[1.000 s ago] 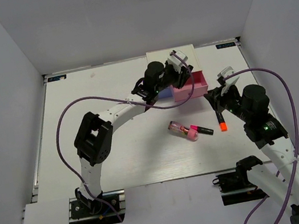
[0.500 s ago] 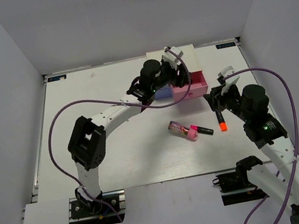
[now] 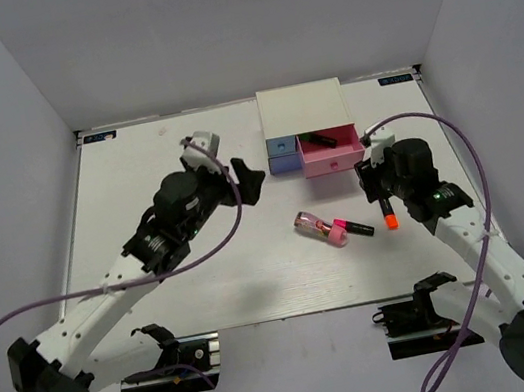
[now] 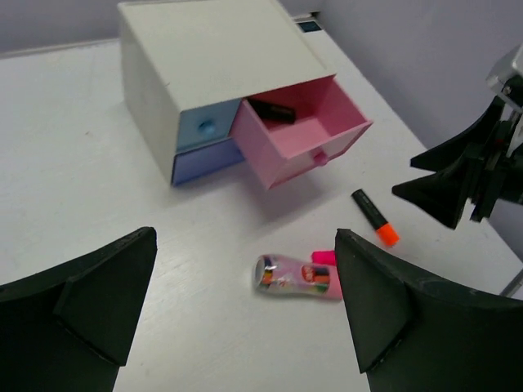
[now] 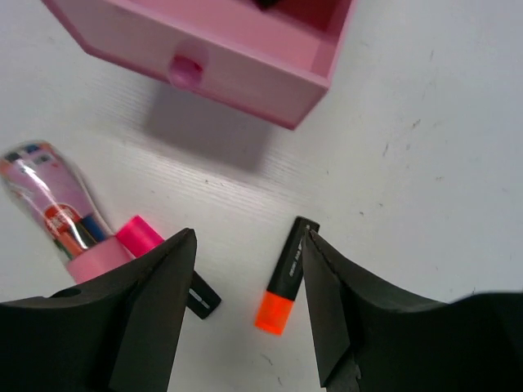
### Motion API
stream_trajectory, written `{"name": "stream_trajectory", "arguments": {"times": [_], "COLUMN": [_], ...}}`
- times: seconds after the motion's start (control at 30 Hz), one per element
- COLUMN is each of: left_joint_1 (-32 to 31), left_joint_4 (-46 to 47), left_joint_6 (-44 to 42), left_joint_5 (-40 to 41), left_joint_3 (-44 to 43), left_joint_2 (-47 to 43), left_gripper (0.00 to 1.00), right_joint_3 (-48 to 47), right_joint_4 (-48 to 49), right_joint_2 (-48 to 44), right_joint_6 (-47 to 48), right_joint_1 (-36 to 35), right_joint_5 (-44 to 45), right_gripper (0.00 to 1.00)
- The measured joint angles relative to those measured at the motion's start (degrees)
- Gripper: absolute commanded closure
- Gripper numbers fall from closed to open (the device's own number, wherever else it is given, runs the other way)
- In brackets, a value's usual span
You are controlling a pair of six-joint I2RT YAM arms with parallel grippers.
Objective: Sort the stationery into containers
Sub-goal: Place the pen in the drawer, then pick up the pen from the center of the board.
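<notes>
I need to lower my right gripper's open fingers backward to straddle the marker's black body (image 3: 389,211) (image 5: 284,281) beside the orange cap, which is below the gripper and back from it.
The white cabinet (image 3: 299,103) stands at the back, its pink drawer (image 3: 332,153) pulled out with a black marker (image 3: 313,138) inside. The light blue drawer (image 3: 281,145) and violet-blue drawer (image 3: 285,162) sit beside it. On the table lie a pink-and-clear tube (image 3: 310,223), a pink-capped marker (image 3: 352,230) and an orange-capped marker (image 3: 388,211). My left gripper (image 3: 246,176) hangs open and empty left of the drawers and the tube (image 4: 294,278). Still well above the table, my right gripper (image 5: 249,310) is open, and the orange-capped marker (image 5: 283,278) lies below its fingers, close to the right one.
The pink drawer (image 5: 221,57) juts toward the loose items. The tube (image 5: 61,212) and pink-capped marker (image 5: 140,237) lie touching each other, left of my right gripper. Grey walls close in both sides of the white table (image 3: 153,266).
My left arm has pulled back from the pink drawer toward the left and its jaws have opened wide. The right jaws have opened wider above the orange-capped marker.
</notes>
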State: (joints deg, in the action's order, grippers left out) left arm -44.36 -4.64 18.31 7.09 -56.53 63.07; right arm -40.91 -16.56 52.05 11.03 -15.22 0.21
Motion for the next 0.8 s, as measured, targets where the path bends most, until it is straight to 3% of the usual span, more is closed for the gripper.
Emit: {"name": "stream_trajectory", "arguments": {"times": [0.17,0.8], "left_joint_1": [0.0,0.0], "left_joint_4": [-2.36,-4.35], "left_joint_6": [-0.39,-0.63], "left_joint_5": [3.15,-0.98], "left_joint_3": [6.97,9.22], "left_joint_2": [-6.21,-4.61], "left_gripper": [0.0,0.0], "right_joint_3": [0.0,9.68], "right_joint_4": [-2.95,-0.42], "right_joint_2": [3.76,14.01], "right_joint_6": [1.68,8.35], "right_joint_1": [0.85,2.4], "right_joint_5": [4.15,9.7], "right_gripper": [0.39,0.45]}}
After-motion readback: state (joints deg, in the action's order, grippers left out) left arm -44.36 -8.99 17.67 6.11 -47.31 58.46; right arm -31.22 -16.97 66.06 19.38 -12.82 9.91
